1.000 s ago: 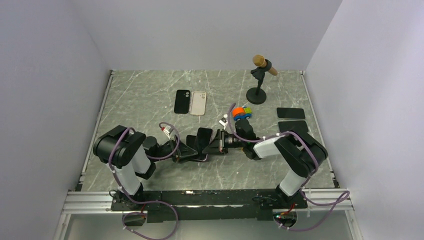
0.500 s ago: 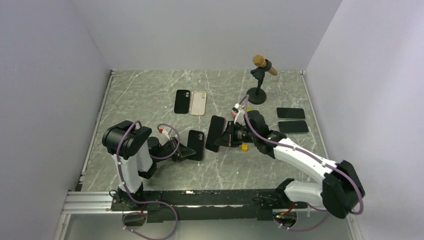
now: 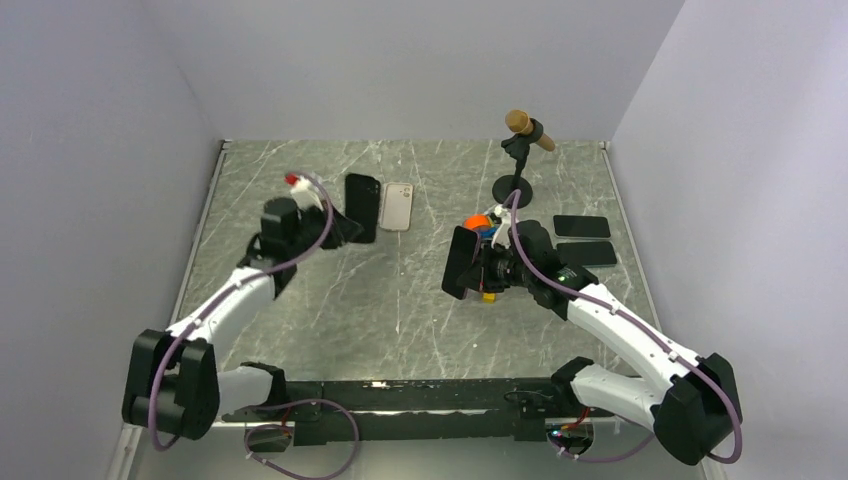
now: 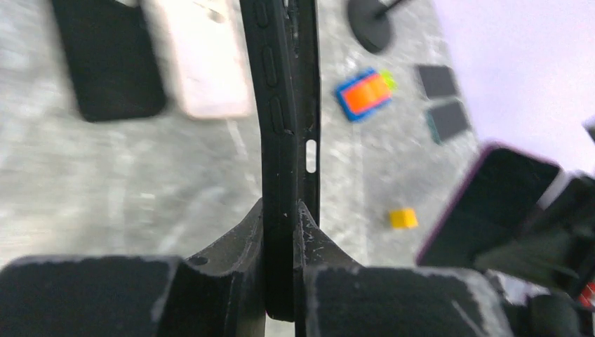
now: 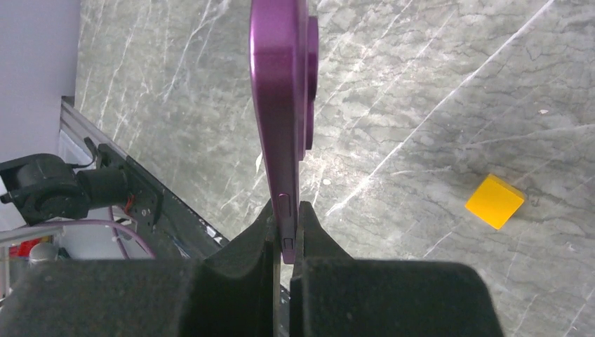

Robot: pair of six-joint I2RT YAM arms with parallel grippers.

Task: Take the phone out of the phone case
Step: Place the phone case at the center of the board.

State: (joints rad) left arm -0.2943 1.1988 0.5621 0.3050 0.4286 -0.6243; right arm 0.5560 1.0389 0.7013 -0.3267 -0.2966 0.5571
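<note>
My left gripper lowers outward onto bare marble (image 3: 337, 190) (image 4: 24, 60) beside the second black case next, since that spot lies below it and to its left in the top view.
My left gripper (image 3: 345, 226) is shut on a black phone case (image 3: 362, 205), held off the table at the back left. In the left wrist view the case (image 4: 279, 126) stands edge-on between the fingers (image 4: 231, 239), and it looks empty. My right gripper (image 3: 480, 270) is shut on the purple phone (image 3: 461, 262), which hangs right of centre with its dark screen facing left. In the right wrist view the phone (image 5: 279, 105) is pinched by its lower edge in the gripper (image 5: 286, 232). Phone and case are well apart.
A second black case (image 4: 105, 63) and a beige case (image 3: 398, 207) lie on the marble table (image 3: 330, 300) at the back. An orange-blue toy car (image 3: 482, 224), a yellow block (image 3: 487, 295), a microphone stand (image 3: 518, 165) and two black phones (image 3: 581, 226) (image 3: 588, 252) sit to the right.
The grippers were together at centre. The left shut on the case and swung it to the back left; the right carried the phone up and to the right.
</note>
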